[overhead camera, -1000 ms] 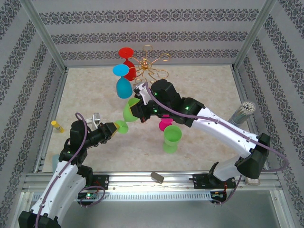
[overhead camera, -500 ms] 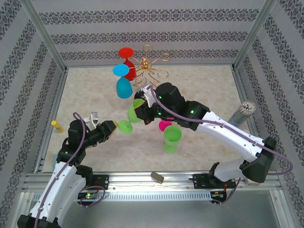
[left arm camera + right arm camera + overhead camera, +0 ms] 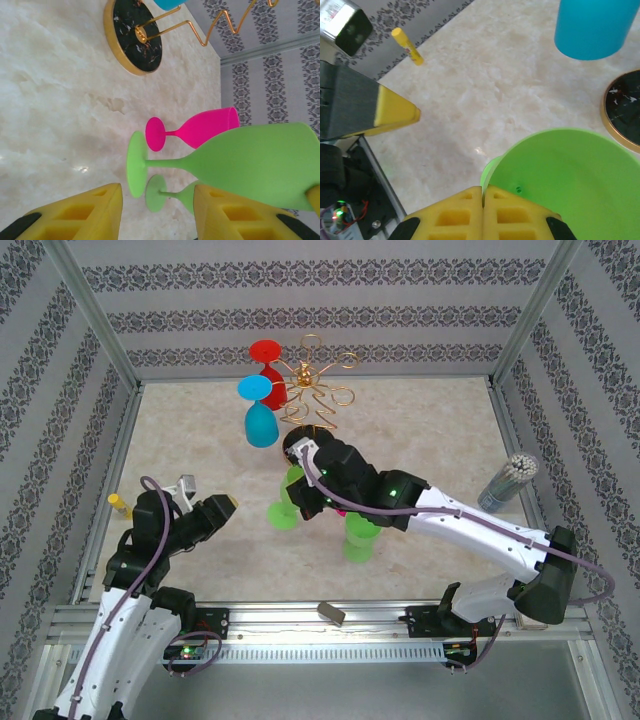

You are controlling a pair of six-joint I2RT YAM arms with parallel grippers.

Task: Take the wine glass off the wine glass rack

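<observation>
My right gripper brings the glass upright down onto the marble [image 3: 311, 524] next, beside the second green glass.
The gold wire wine glass rack [image 3: 312, 388] stands at the back, its black gold-rimmed base [image 3: 134, 35] on the marble. A blue glass [image 3: 260, 425] and a red glass [image 3: 266, 351] hang from its arms. My right gripper [image 3: 303, 483] is shut on the rim of a green wine glass [image 3: 283, 512], holding it off the rack, foot down, close to the table. In the right wrist view the right gripper [image 3: 483, 192] pinches the bowl's edge [image 3: 570, 185]. My left gripper [image 3: 205, 496] is open, just left of the glass's foot [image 3: 136, 164], with nothing between its fingers [image 3: 75, 215].
A second green glass [image 3: 362, 535] and a pink glass [image 3: 195, 130] stand upright to the right of the held one. A yellow marker [image 3: 120, 505] stands upright at the left edge. A cup of sticks [image 3: 508, 480] stands at the right. Metal frame posts border the table.
My left gripper opened, let go of the green glass's foot and drew back to the left. The right gripper swung the glass upright and lowered it toward the table.
</observation>
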